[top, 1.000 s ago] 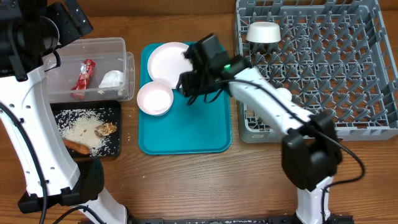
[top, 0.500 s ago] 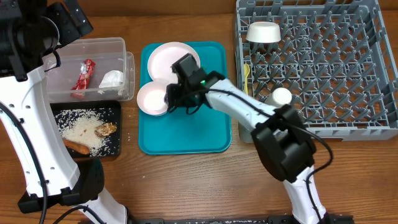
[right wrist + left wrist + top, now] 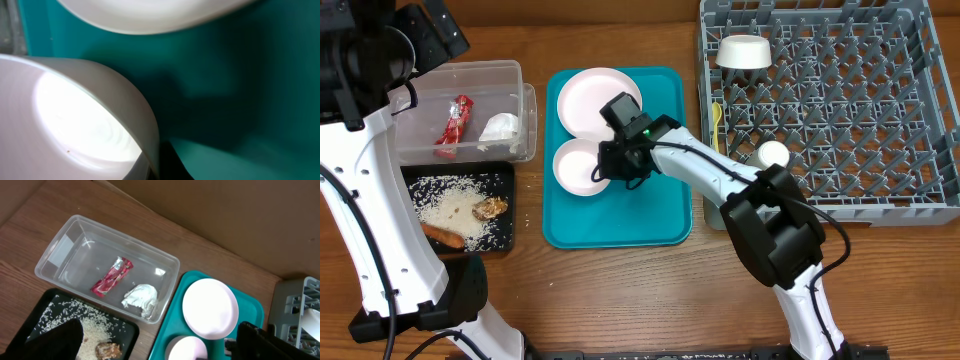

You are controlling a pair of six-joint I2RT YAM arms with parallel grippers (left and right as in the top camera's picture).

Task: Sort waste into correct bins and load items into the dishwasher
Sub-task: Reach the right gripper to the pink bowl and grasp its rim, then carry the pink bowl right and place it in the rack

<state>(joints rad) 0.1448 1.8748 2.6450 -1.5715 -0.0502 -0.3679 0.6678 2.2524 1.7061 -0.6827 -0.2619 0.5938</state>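
Note:
The rack's free pegs between the bowl and the cup in the rack are to the right of my right gripper in the overhead view. I should lift, move across and let go there next.
My right gripper (image 3: pixel 612 163) is shut on the right rim of a white bowl (image 3: pixel 577 166) on the teal tray (image 3: pixel 630 215). The bowl fills only the lower left of the right wrist view (image 3: pixel 125 105). The white plate (image 3: pixel 590 98) lies just behind it. My left gripper (image 3: pixel 157 327) is open and empty, high above the tub. The clear tub (image 3: pixel 430 145) holds the red wrapper (image 3: pixel 455 118) and napkin (image 3: pixel 501 127). The black tray (image 3: pixel 505 235) holds rice (image 3: pixel 448 205), a brown piece (image 3: pixel 491 208) and the carrot (image 3: pixel 444 236). The grey rack (image 3: pixel 840 110) holds a bowl (image 3: pixel 744 50), cup (image 3: pixel 773 154) and yellow spoon (image 3: pixel 718 115).
The left arm's white links (image 3: pixel 370 220) stand along the left edge beside the black tray. The right arm (image 3: pixel 740 185) stretches across the gap between the teal tray and the rack. Bare wooden table (image 3: pixel 620 300) lies in front of the tray.
My right gripper swung left and down from the plate to the bowl's rim. The bowl has shifted a little to the right on the teal tray. The left arm has not moved.

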